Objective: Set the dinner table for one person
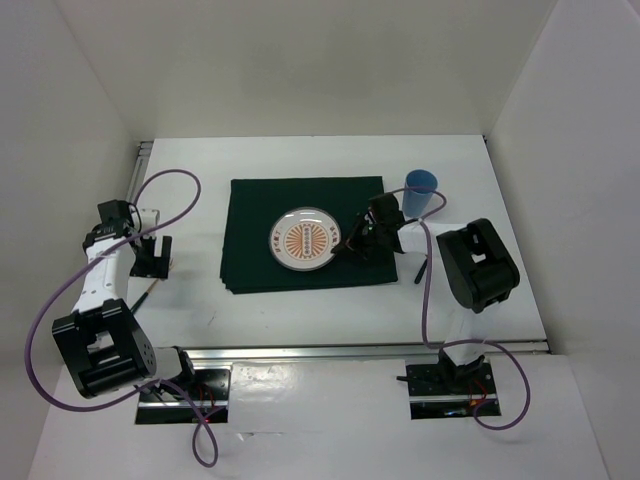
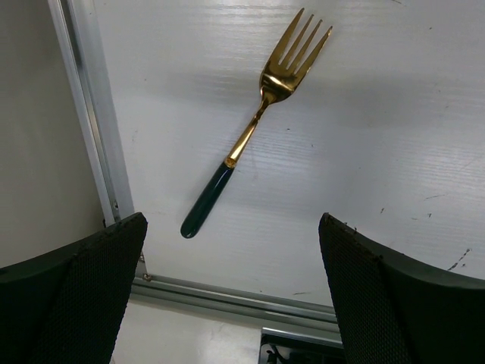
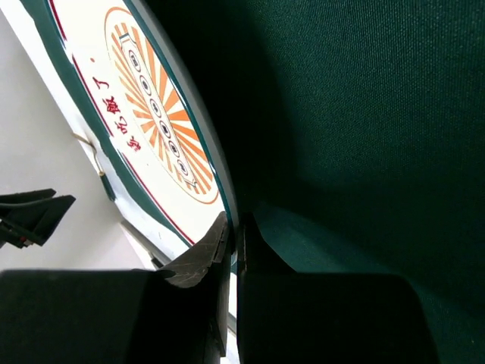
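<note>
The fork's dark green handle (image 1: 141, 300) lies at an angle below, so my left gripper will go down next and turn its open fingers to fit around it, just by the fork's gold neck.
A round white plate (image 1: 303, 240) with an orange sunburst pattern lies on the dark green mat (image 1: 250, 230) in the middle of the white dinner table (image 1: 300, 310). My right gripper (image 1: 356, 243) is shut on the plate's right rim; in the right wrist view its fingers (image 3: 216, 250) pinch the rim of the plate (image 3: 144, 114) over the mat (image 3: 364, 136). A gold fork with a dark green handle (image 2: 254, 129) lies on the table at the left. My left gripper (image 2: 235, 292) is open and empty above the fork's handle end; it also shows in the top view (image 1: 150, 255).
A blue cup (image 1: 421, 190) stands just right of the mat, near its back right corner, close to the right arm. A dark slim item (image 1: 421, 268) lies right of the mat. A metal rail (image 1: 350, 350) runs along the near edge, another along the left edge (image 2: 91, 114). White walls enclose three sides.
</note>
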